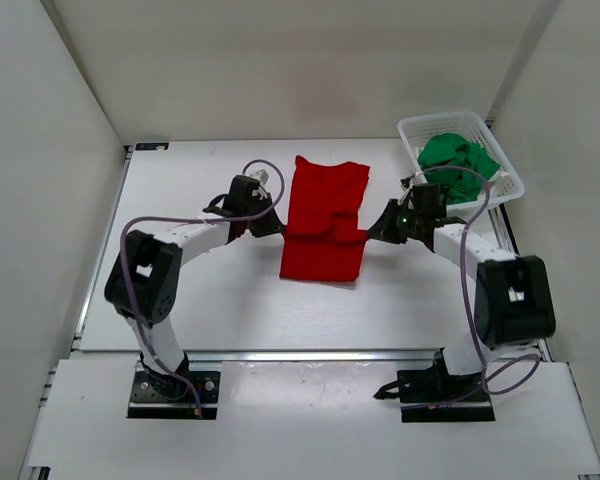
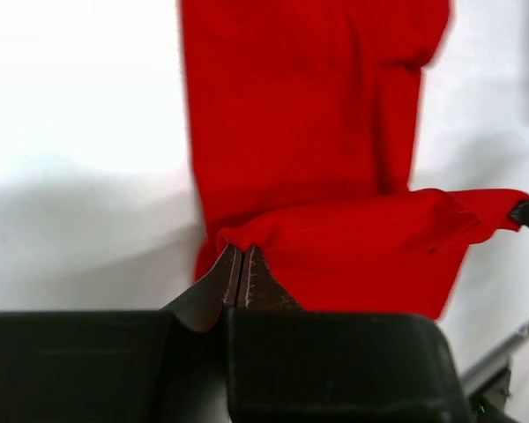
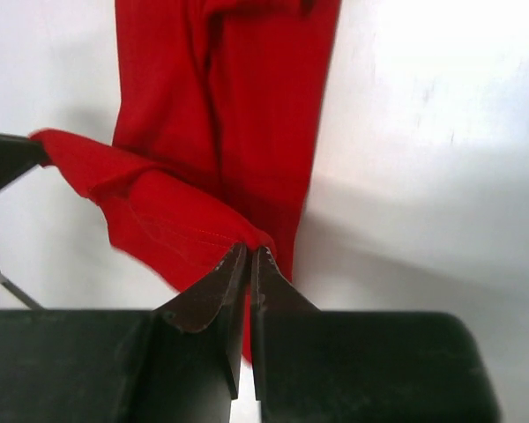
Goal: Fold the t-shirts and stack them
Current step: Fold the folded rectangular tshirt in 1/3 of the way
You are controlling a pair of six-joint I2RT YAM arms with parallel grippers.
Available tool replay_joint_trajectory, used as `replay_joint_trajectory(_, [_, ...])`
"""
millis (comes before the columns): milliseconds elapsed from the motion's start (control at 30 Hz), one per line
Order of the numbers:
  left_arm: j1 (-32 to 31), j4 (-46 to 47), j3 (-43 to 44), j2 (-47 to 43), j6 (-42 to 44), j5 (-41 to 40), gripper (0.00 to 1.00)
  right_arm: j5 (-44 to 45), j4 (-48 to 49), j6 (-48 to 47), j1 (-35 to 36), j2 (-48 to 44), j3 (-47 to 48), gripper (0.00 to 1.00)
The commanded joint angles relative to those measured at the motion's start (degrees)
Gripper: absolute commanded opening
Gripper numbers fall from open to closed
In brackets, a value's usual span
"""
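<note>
The left gripper needs to go down and slightly outward next and let go of the t-shirt's held red edge on the t-shirt's flat part, since that flat part is below and outward of the gripper.
A bright red t-shirt (image 1: 325,215) lies as a long strip in the middle of the table. My left gripper (image 1: 277,228) is shut on its left edge and my right gripper (image 1: 372,235) on its right edge, about halfway along. The held band of cloth is lifted and stretched between them. In the left wrist view the jaws (image 2: 241,251) pinch a corner of red cloth (image 2: 309,132). The right wrist view has the jaws (image 3: 249,251) closed on a red hem (image 3: 220,88). A green t-shirt (image 1: 458,165) lies crumpled in the basket.
A white mesh basket (image 1: 510,185) stands at the back right, close behind the right arm. White walls enclose the table on the left, back and right. The arm bases sit at the near edge.
</note>
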Motion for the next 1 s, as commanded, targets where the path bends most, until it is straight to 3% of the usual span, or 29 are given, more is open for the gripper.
replay_joint_trajectory(0, [2.09,-1.17,4.95,3.46,1.28,-1.33,0.00,-1.88,6.89,-0.78,-1.85,6.66,5.23,0.00])
replay_joint_trajectory(200, [3.15,-0.74,12.33,11.20,0.49,-0.64,0.00,-2.76,7.26,-0.87,-2.38,18.19,13.48,0.00])
replay_joint_trajectory(367, [3.68,2.34,13.48,13.32,-1.09,-0.01,0.13,-2.93,10.33,0.27,-3.70,21.18,16.23,0.01])
replay_joint_trajectory(433, [4.12,3.57,13.39,12.72,-1.96,0.42,0.18,-3.11,10.69,0.71,-4.05,21.27,16.93,0.11])
replay_joint_trajectory(533, [5.78,8.83,8.66,9.03,-4.86,1.13,0.36,-3.55,10.17,0.53,-3.88,20.13,18.33,0.24])
replay_joint_trajectory(600, [6.49,10.60,5.15,5.96,-6.01,1.66,0.38,-2.51,9.46,-0.16,-3.53,17.25,17.64,0.33])
replay_joint_trajectory(667, [5.35,10.87,2.85,2.61,-5.75,0.61,0.37,0.66,8.67,-0.34,-2.31,13.74,15.45,0.35])
replay_joint_trajectory(700, [4.74,11.74,0.67,0.43,-5.84,-0.44,0.34,2.32,8.67,-0.78,-0.73,11.45,12.74,0.31])
replay_joint_trajectory(767, [1.41,13.58,-3.82,-2.92,-5.83,-0.63,0.33,3.12,10.50,-0.61,1.90,8.37,8.26,0.06])
replay_joint_trajectory(800, [0.52,14.64,-6.10,-3.54,-6.18,-1.15,0.33,3.04,10.51,-0.52,4.10,6.79,5.88,0.01])
replay_joint_trajectory(967, [-4.49,18.33,-13.76,-1.80,-7.42,-0.98,0.28,2.95,14.02,0.71,8.68,4.57,-3.88,0.00])
